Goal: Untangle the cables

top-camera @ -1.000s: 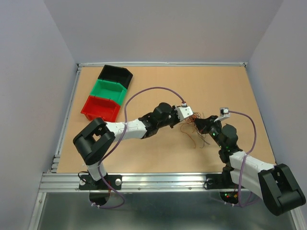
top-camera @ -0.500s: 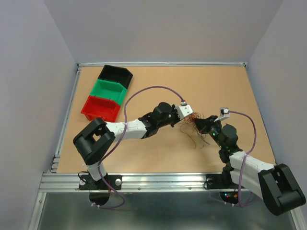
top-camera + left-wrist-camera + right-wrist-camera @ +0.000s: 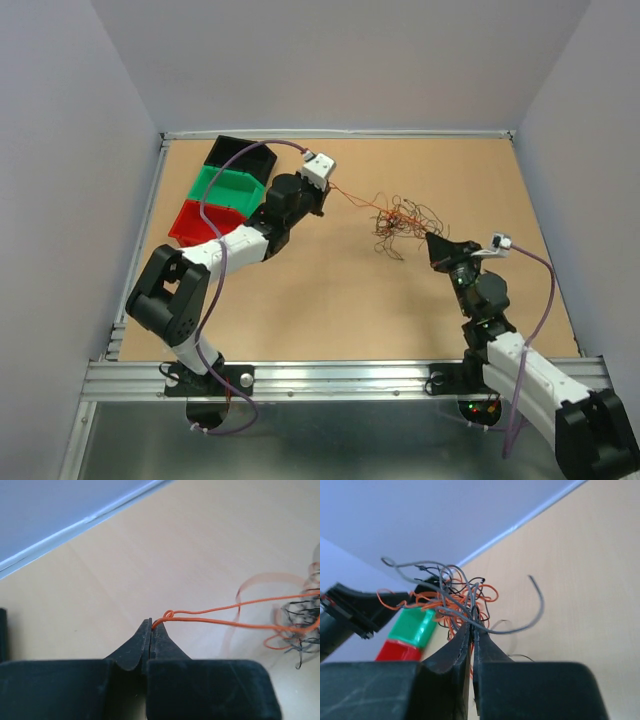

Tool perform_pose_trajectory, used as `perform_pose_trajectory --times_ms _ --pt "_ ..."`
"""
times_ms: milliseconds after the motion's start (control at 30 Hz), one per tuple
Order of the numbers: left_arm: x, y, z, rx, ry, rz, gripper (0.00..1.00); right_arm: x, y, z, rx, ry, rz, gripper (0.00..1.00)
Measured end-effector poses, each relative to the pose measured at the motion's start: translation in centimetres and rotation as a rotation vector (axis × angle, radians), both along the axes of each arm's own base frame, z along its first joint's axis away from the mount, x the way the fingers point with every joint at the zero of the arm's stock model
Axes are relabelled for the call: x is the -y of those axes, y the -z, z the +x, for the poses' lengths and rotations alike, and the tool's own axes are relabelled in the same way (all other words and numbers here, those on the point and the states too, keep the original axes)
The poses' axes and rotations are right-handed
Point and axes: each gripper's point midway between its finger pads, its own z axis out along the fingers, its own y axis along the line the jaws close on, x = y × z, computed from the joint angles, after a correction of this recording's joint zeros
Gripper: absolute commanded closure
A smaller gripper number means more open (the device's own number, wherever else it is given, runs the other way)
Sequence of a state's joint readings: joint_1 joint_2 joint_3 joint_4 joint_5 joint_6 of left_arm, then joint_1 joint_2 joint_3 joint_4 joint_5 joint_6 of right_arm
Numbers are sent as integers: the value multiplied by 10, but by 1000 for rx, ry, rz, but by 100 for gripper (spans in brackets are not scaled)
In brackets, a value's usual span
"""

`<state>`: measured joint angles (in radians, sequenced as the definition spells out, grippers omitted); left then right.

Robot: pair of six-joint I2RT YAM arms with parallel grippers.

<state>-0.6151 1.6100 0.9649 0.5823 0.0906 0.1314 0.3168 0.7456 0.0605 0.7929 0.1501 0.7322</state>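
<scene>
The orange cable links the tangle (image 3: 302, 625) to my left gripper. My right gripper needs to pull to the right in the top view next, over bare tabletop, and release the tangle.
The cables (image 3: 400, 222) are a loose tangle of thin orange, black and grey wires held above the middle of the table. My left gripper (image 3: 326, 190) is shut on one orange cable (image 3: 210, 615), which runs taut from its tips (image 3: 151, 624) to the tangle (image 3: 302, 625). My right gripper (image 3: 432, 243) is shut on the near right side of the tangle; several grey, black and orange strands (image 3: 455, 595) fan out from its tips (image 3: 472, 619).
Three bins stand at the far left: black (image 3: 243, 157), green (image 3: 229, 190) and red (image 3: 207, 226). The left arm reaches over them. The green and red bins also show in the right wrist view (image 3: 412, 625). A metal rail (image 3: 340, 133) edges the table's far side.
My left gripper has pulled up and to the left, towards the bins, drawing one orange cable out of the tangle. My right gripper has shifted slightly right. The tangle has spread and stretched.
</scene>
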Motion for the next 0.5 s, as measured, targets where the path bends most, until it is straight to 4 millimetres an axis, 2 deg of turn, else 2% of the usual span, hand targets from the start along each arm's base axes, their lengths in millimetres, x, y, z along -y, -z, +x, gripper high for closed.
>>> perform_pose_trajectory --times_ms 167,267,367,500 --pt "-32 -4 22 -41 -181 -87 100 34 -28 -11 61 164 115 99" --pt "-59 -5 37 -71 -286 -150 100 64 -30 -22 62 308 178 99" --pt "-91 -6 51 -93 -387 -196 100 83 -31 -33 68 392 209 99" --pt "-107 -18 55 -88 -453 -249 100 95 -21 -40 40 451 218 98"
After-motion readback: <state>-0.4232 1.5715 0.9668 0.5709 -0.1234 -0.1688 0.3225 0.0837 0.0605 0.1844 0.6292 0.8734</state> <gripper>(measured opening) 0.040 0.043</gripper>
